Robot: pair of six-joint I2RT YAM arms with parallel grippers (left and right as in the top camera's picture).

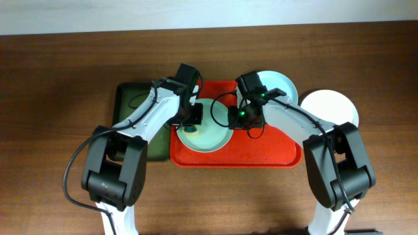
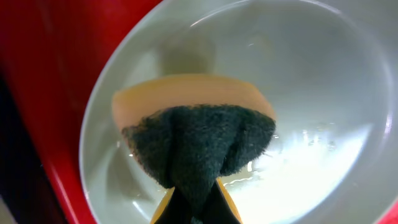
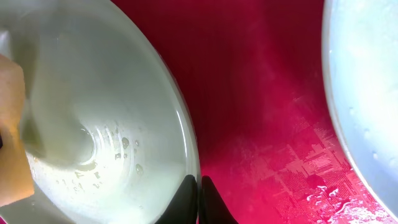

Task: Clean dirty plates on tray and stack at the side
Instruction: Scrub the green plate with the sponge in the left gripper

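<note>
I will next wipe across the plate with my left gripper, lift, and lower the sponge into the dark green tray to release it, because the dark green tray's bottom is clear.
A pale green plate lies on the left part of the red tray. My left gripper is shut on a yellow sponge with a dark scouring side. It presses the sponge into this plate. My right gripper is shut on the rim of the same plate, one finger inside and one outside; from overhead this right gripper sits at the plate's right edge. A second pale plate lies at the tray's far right corner. A white plate rests on the table right of the tray.
A dark green narrow tray lies just left of the red tray, under my left arm. The second plate's edge shows close on the right in the right wrist view, with wet red tray floor between the two plates.
</note>
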